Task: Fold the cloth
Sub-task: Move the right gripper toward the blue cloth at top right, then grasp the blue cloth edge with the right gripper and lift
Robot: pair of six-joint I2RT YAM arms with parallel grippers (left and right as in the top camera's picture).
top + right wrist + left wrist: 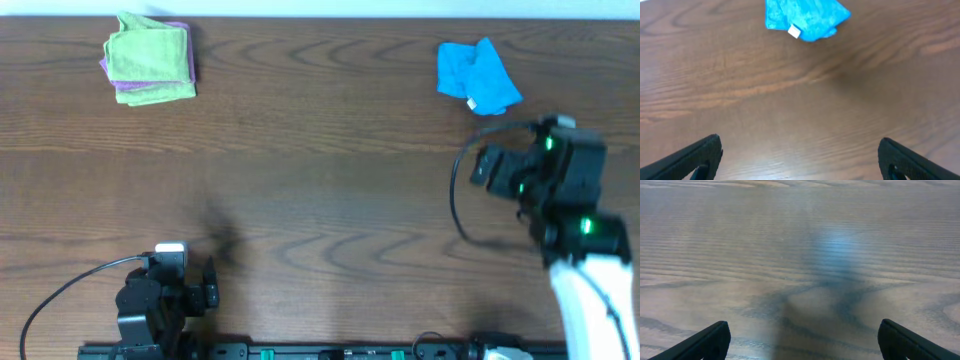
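Observation:
The crumpled cloth is outward of my right gripper and below it. My right gripper needs to move its open fingers outward next, then down onto the cloth, at the middle beyond its tag (486, 83) (810, 17).
The sky-blue cloth (476, 75) lies crumpled at the far right of the table, with a small white tag on its near edge. It also shows at the top of the right wrist view (805, 17). My right gripper (492, 168) is open and empty, a short way in front of the cloth and apart from it; in the right wrist view (800, 155) only bare wood lies between its fingers. My left gripper (205, 290) is open and empty near the front left edge, with only wood in the left wrist view (802, 340).
A lime-green folded cloth (150, 55) lies on a purple folded cloth (130, 92) at the far left. A black cable (460, 200) loops beside the right arm. The wooden table (320, 180) spans the view.

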